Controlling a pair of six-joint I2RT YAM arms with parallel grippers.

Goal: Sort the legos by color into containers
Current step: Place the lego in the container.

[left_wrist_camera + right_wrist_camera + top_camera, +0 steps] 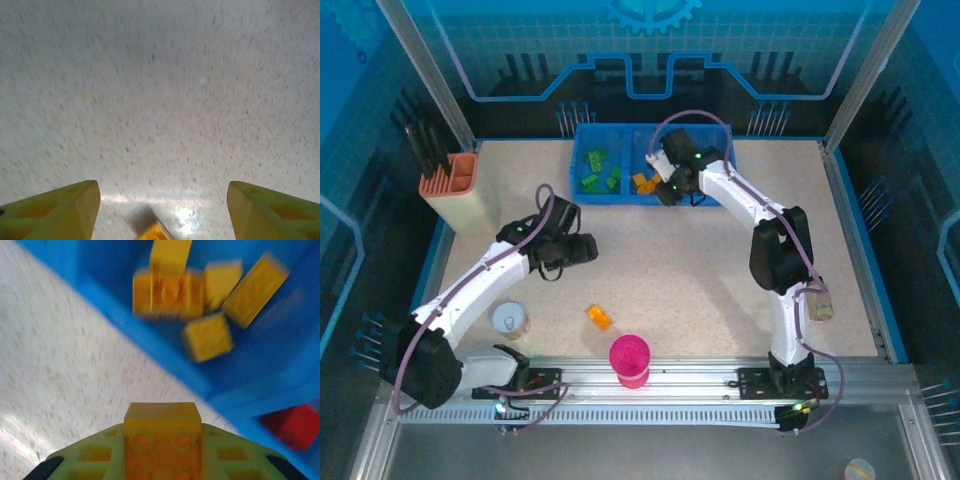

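I need to carry the brick in my right gripper outward next, over the front side of the middle container (642, 179) with matching orange-yellow legos, and release it down inside.
My right gripper (162, 452) is shut on an orange-yellow lego (162, 420), studs facing the camera, over the table just in front of the blue tray's wall (165, 365). Several orange-yellow legos (200, 287) lie in the middle container, and a red lego (295, 425) lies in the one beside it. From above, the right gripper (667, 190) hangs at the tray's (582, 198) front edge, and green legos (600, 172) fill the left container. My left gripper (586, 250) is open above bare table. The corner of an orange-yellow lego (152, 232) shows between its fingers (75, 205); this brick (599, 317) lies loose on the table.
A bright pink ribbed cup (629, 358) stands at the near edge, between the arm bases. A small round white cup (510, 320) sits near the left arm. A peach tool holder (460, 190) stands at the back left. Frame posts and blue walls close in the table.
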